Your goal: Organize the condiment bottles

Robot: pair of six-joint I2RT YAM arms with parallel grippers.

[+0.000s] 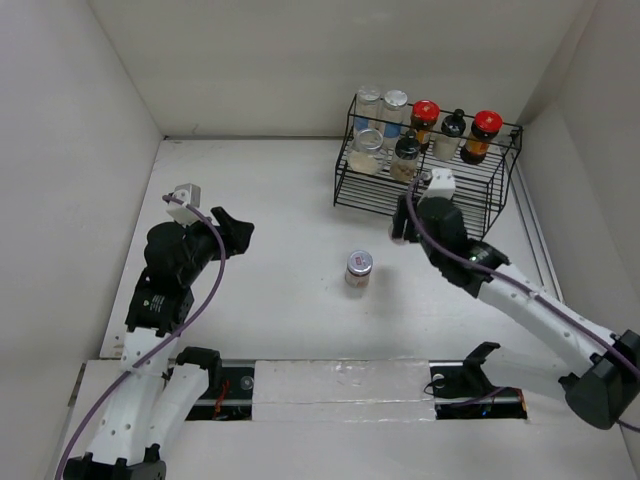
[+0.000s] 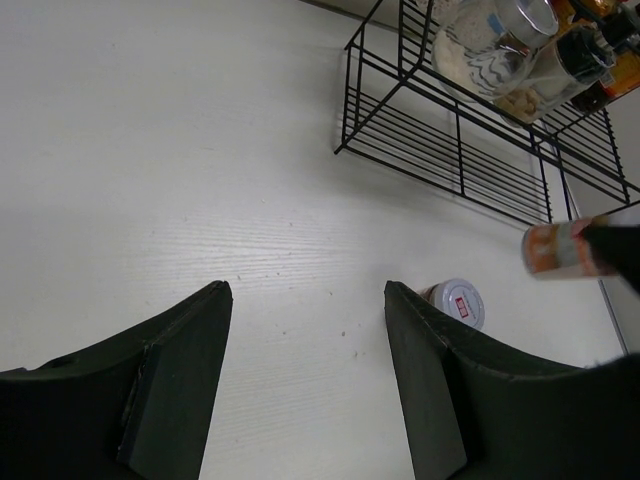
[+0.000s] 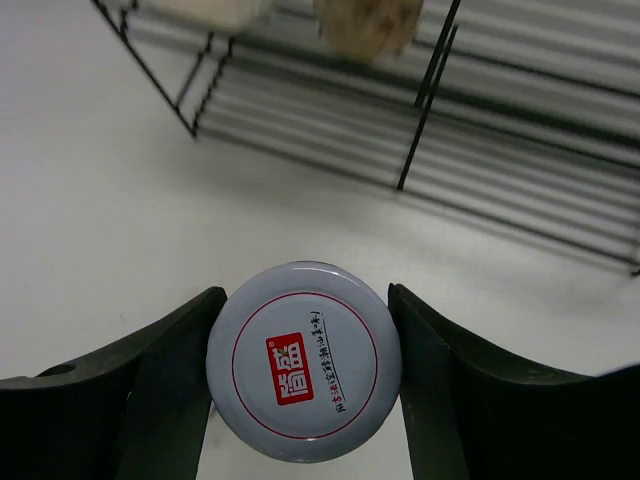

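Note:
The right gripper takes the jar up, outward and down onto the upper shelf beside the front black-capped bottle next and releases it, since that spot is bare.
A silver-lidded jar stands alone mid-table; it also shows in the left wrist view, just past my right finger. My left gripper is open and empty, left of that jar. My right gripper is shut on another silver-lidded jar, held off the table in front of the black wire rack; the left wrist view shows this jar on its side. On the rack stand several bottles: silver-lidded clear, red-lidded dark and black-capped.
The rack sits at the back right, against the right wall. White walls close in the table on the left, back and right. A bare strip of the rack's lower shelf lies just past the held jar.

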